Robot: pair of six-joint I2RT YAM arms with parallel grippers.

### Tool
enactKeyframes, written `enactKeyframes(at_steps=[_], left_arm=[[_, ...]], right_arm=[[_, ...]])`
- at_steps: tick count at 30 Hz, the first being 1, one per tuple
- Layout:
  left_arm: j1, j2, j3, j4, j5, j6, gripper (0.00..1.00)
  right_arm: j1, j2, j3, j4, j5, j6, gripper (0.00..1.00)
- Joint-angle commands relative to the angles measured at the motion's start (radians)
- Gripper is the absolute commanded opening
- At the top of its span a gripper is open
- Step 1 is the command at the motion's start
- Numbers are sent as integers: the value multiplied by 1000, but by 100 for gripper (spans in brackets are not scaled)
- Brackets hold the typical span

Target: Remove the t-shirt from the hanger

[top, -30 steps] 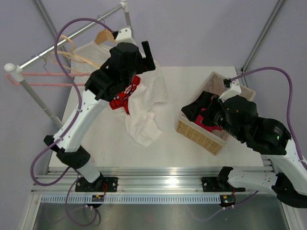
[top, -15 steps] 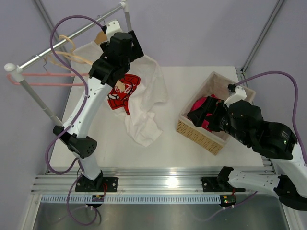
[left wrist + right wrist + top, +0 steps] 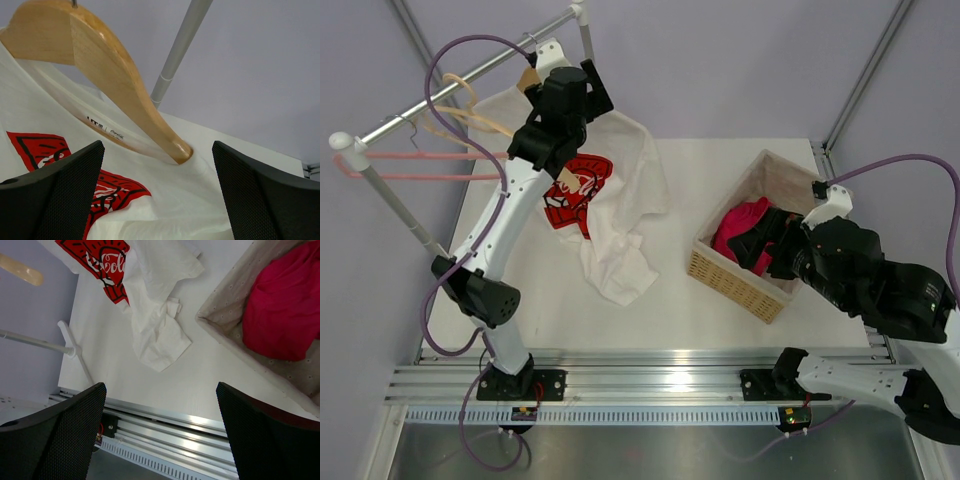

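Note:
Next, my left gripper should push outward until its fingers straddle the hanger's bare side (image 3: 169,138) and close there, since that side's tip lies just outward of the gripper.
The white t-shirt (image 3: 620,200) with its red logo (image 3: 575,190) hangs from the wooden hanger (image 3: 530,76) on the rack and trails onto the table. In the left wrist view the hanger (image 3: 115,70) has one bare shoulder, and its tip is outside the shirt (image 3: 190,200). My left gripper (image 3: 570,95) (image 3: 157,200) is open and empty, just short of that tip, with the shirt cloth between its jaws. My right gripper (image 3: 768,243) (image 3: 160,440) is open and empty, beside the basket. The right wrist view shows the shirt (image 3: 155,315) lying on the table.
A wicker basket (image 3: 725,275) (image 3: 225,335) at the right holds a red cloth (image 3: 745,225) (image 3: 285,305). A thin pink hanger (image 3: 420,165) hangs on the metal rack bar (image 3: 460,85). The rack's pole (image 3: 180,45) stands behind the wooden hanger. An aluminium rail (image 3: 650,375) runs along the near edge.
My left arm has swung back from above the shirt's logo to the hanger on the rack. My right arm has drawn back to the right, away from the basket.

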Motion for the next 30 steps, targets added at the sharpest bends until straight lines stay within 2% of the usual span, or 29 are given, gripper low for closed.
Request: enactKeyframes(at_steps=[1,13,20,30], left_arm=[[22,-36,-52,117,39,-5,92],[30,-5,-43,170,24,55,92],[54,27,-3,167,28,79,92],[76,-5,-32,131,56,79,88]], right_arm=[[5,-21,6,-42,76,-19,100],[5,-21,-7,-49,73,-24,100],[5,-55,12,-117,87,-4,100],[5,-66,61,-163,125,-52,99]])
